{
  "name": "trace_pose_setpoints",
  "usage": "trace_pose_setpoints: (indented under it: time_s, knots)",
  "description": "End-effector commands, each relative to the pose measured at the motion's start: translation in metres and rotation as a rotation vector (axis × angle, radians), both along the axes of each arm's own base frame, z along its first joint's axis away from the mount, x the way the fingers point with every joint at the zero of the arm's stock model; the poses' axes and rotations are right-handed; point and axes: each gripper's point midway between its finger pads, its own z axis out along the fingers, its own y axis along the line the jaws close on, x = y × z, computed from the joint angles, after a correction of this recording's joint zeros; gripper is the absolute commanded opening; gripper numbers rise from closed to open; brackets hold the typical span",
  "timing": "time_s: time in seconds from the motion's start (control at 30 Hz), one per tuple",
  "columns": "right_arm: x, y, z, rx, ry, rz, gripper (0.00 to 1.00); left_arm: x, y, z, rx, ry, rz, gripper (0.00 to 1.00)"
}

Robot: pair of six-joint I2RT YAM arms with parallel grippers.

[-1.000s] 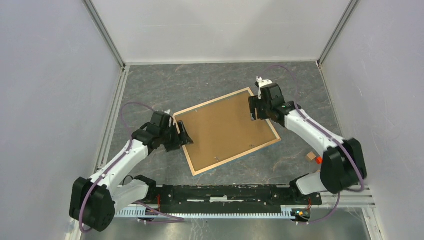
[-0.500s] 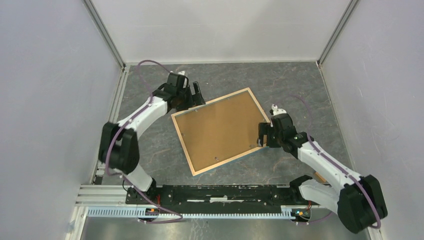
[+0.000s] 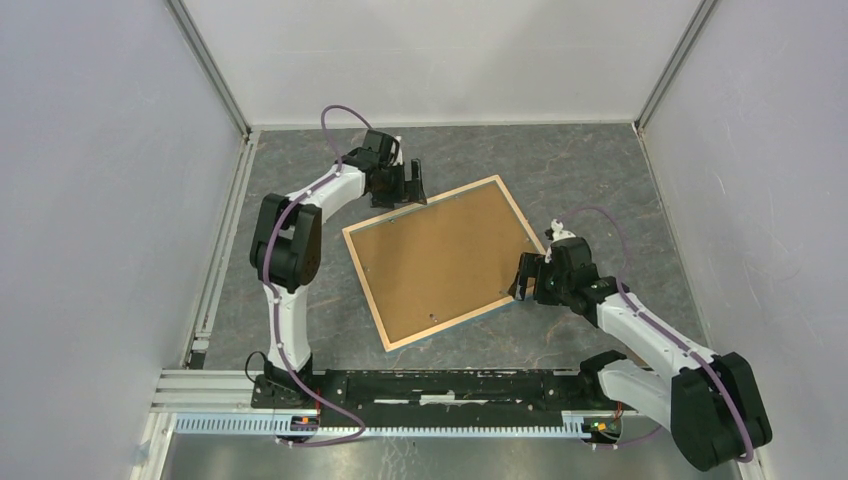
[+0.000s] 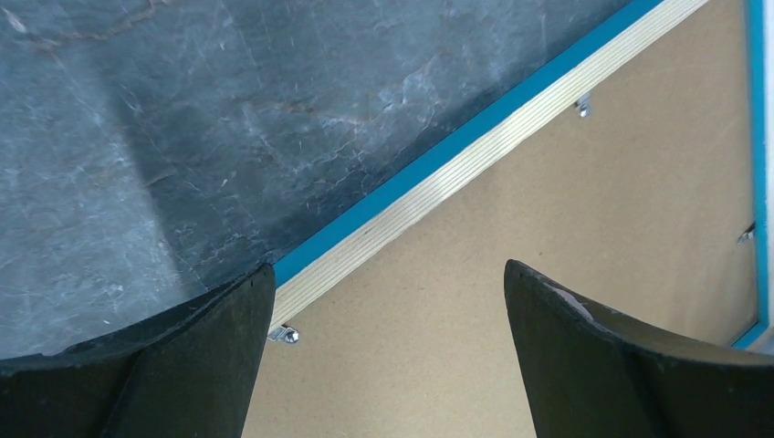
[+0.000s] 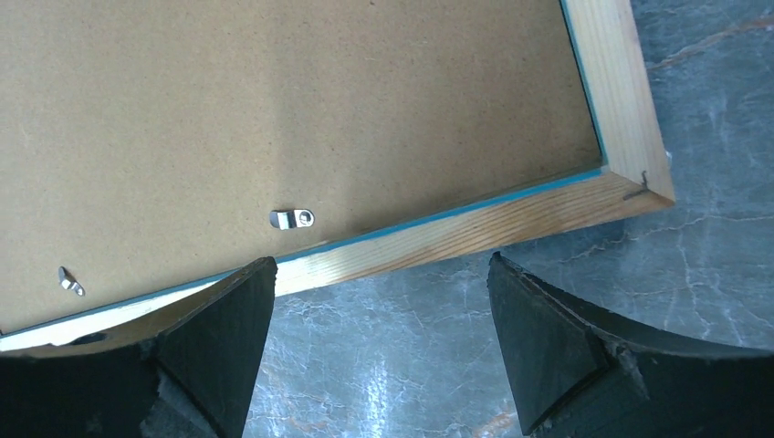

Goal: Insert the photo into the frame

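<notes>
Next I should lower my left gripper, bring it back toward the base and close on the frame's far rim [image 3: 408, 209] [image 4: 365, 235], since that lies below, between its open fingers.
The frame [image 3: 366, 290] lies face down on the dark table, its light wood rim up and a thin blue edge showing. A plain brown backing board [image 3: 440, 255] fills it, so the photo is hidden. My left gripper [image 3: 405, 185] hovers open over the frame's far left edge. In the left wrist view that gripper [image 4: 388, 269] spans the rim [image 4: 475, 151] and the board [image 4: 639, 228], holding nothing. My right gripper [image 3: 522, 280] stands open at the frame's near right edge. In the right wrist view the right gripper [image 5: 379, 258] sits just outside the rim [image 5: 511, 219], empty.
Small metal turn clips [image 5: 292, 219] sit along the inner edge of the rim over the backing board [image 5: 274, 91]. White enclosure walls [image 3: 120, 200] close in on both sides and the back. A black rail [image 3: 440, 385] with the arm bases runs along the near edge.
The left arm swung from the frame's left side up to its far left edge. The right arm came from the far right corner down to the near right edge. Both jaws opened wider.
</notes>
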Motion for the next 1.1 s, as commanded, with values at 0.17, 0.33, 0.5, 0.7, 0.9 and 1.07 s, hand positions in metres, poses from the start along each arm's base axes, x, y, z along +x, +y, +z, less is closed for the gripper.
trace_pose_setpoints:
  time_s: [0.17,0.33,0.5,0.7,0.9,1.07]
  knots:
    - [0.002,0.010,-0.013,0.057,0.018,0.000,0.91,-0.011,-0.004,-0.030,0.014,0.083,-0.120,1.00]
    - [0.005,0.017,-0.016,0.095,0.015,0.010,0.90,-0.025,0.006,-0.047,0.013,0.189,-0.062,0.99]
    - [0.021,0.022,-0.015,0.087,0.004,0.023,0.90,-0.051,0.015,-0.044,-0.051,0.272,0.008,0.95]
    - [0.053,0.038,-0.006,0.106,-0.006,0.048,0.89,-0.089,0.023,-0.040,-0.136,0.338,0.080,0.93]
    - [0.092,0.049,0.007,0.078,-0.025,0.080,0.89,-0.142,0.020,-0.033,-0.249,0.392,0.105,0.85]
    - [0.120,0.049,0.005,-0.033,0.007,0.157,0.88,-0.173,0.028,-0.031,-0.270,0.374,0.127,0.79]
